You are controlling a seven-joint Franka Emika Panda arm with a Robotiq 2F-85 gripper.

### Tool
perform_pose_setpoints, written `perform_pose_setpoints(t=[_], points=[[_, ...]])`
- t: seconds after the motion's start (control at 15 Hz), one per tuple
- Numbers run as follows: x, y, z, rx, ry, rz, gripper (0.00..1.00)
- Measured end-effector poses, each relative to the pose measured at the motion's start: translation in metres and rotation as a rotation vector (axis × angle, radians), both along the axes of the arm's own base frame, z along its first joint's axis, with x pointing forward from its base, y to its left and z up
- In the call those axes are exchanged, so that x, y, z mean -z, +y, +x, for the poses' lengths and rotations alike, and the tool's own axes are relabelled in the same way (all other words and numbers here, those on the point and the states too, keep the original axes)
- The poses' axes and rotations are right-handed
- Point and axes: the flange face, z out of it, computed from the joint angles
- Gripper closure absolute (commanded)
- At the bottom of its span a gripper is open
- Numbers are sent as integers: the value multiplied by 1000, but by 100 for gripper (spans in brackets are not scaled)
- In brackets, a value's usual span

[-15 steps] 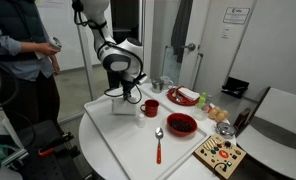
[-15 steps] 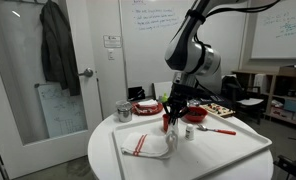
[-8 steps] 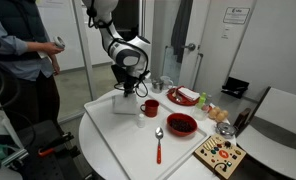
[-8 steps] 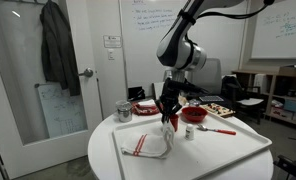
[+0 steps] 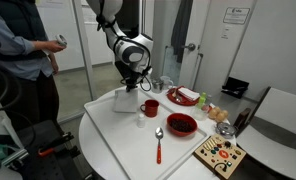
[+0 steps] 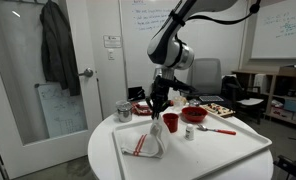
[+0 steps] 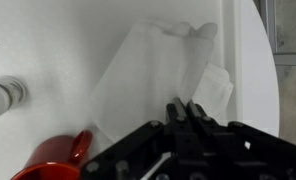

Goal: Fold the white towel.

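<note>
My gripper needs to move away from the red mug next, draw the towel's raised edge over the folded flap (image 6: 133, 142) (image 7: 218, 88) and let it go there. That flap is still uncovered.
The white towel (image 6: 145, 145), with red stripes at one end, lies on the white table (image 6: 228, 155), and one edge is pulled up into a peak. My gripper (image 6: 155, 114) is shut on that raised edge, well above the table. In an exterior view the towel (image 5: 125, 101) lies under my gripper (image 5: 135, 88). In the wrist view the fingers (image 7: 176, 112) are pressed together, and the towel (image 7: 153, 65) spreads out beyond them with a folded flap at the right.
A red mug (image 6: 171, 121) (image 7: 53, 162) and a small white shaker (image 6: 188, 132) (image 7: 3, 95) stand close beside the towel. A red bowl (image 5: 181, 124), a red-handled spoon (image 5: 159, 143), a plate (image 5: 183, 96) and a metal cup (image 6: 124, 111) lie further off. A person (image 5: 23, 60) stands near the table.
My gripper has moved sideways across the table, away from the red mug, carrying the towel's edge with it. The towel is drawn over itself.
</note>
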Motion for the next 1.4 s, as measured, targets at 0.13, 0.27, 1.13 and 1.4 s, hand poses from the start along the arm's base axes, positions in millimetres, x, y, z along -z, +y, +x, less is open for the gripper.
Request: perform_pose_setpoints(t=[0.13, 0.27, 1.13, 1.4], points=[[0, 10, 7, -16, -3, 6, 99], [3, 21, 12, -38, 3, 11, 99], [15, 68, 59, -118, 11, 51, 99], [22, 70, 72, -125, 21, 61, 63]])
